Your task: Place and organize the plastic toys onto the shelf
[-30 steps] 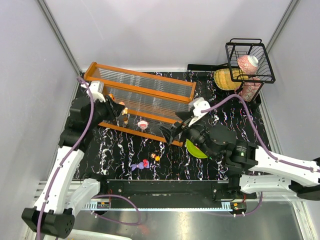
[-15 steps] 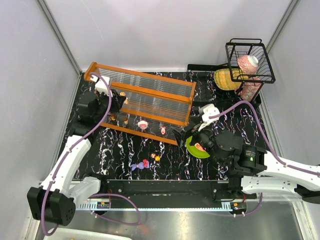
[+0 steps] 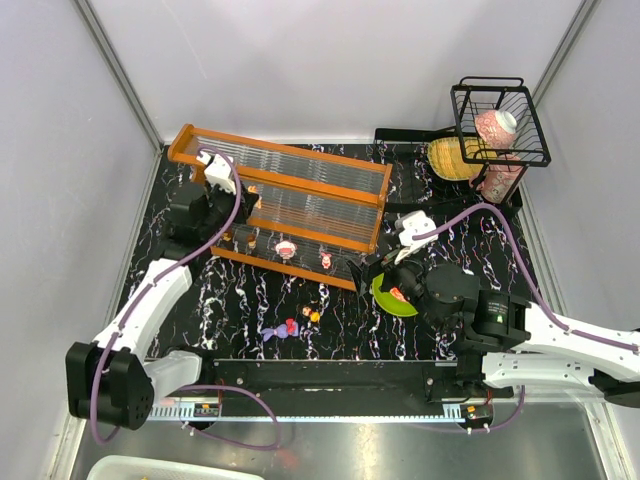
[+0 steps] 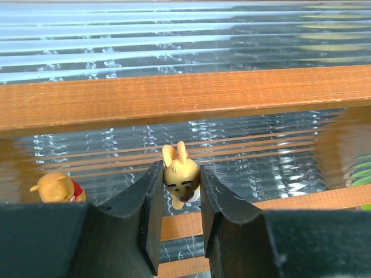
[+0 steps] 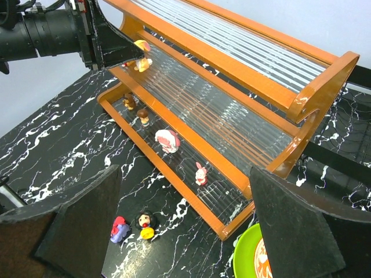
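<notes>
The yellow rabbit goes down with my left gripper next for release on the empty spot below the gripper, on the shelf's middle panel beside the orange bear toy (image 4: 57, 188).
The orange-framed shelf (image 3: 300, 180) stands at the back left, and also shows in the right wrist view (image 5: 232, 75). My left gripper (image 4: 178, 186) is shut on a yellow rabbit figurine (image 4: 181, 174) and holds it over the shelf's middle panel near its left end (image 3: 245, 195). An orange bear toy (image 4: 57, 188) stands lower left of it. Several toys stand on the lowest panel, among them a pink-and-white one (image 5: 168, 141) and a small pink one (image 5: 201, 173). A purple toy (image 5: 120, 230) and a black-haired toy (image 5: 145, 225) lie on the table. My right gripper (image 5: 184, 174) is open and empty, above the shelf's right front corner (image 3: 365, 268).
A green plate with a red-patterned bowl (image 3: 390, 300) lies under my right arm, just right of the shelf. A black wire basket (image 3: 498, 122) holding a pink-patterned container stands at the back right, with a yellow object (image 3: 450, 158) beside it. Grey walls enclose the table.
My left gripper has moved back and down along the shelf with the rabbit. My right gripper has drawn back to the right, and a small pink toy now stands on the lowest panel.
</notes>
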Controlling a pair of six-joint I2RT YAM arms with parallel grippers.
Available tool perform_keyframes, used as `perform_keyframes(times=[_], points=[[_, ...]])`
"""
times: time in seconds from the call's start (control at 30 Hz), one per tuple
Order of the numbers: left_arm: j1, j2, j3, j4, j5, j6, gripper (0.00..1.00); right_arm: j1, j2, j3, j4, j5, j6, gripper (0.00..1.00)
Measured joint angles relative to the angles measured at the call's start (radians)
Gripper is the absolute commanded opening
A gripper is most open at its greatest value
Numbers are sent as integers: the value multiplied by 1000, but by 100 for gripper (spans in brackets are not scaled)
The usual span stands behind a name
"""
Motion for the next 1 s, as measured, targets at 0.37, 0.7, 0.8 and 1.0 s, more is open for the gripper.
perform_keyframes(times=[0.37, 0.7, 0.8, 1.0], points=[[-1, 74, 0, 22, 26, 45, 0, 0, -1, -25, 0, 14, -2, 98], [-3, 79, 0, 22, 25, 112, 0, 0, 2, -32, 0, 31, -5, 100], [-3, 80, 0, 22, 25, 129, 0, 0, 3, -32, 0, 31, -5, 100], [-3, 105, 0, 21, 19, 156, 0, 0, 3, -32, 0, 31, -5, 100]])
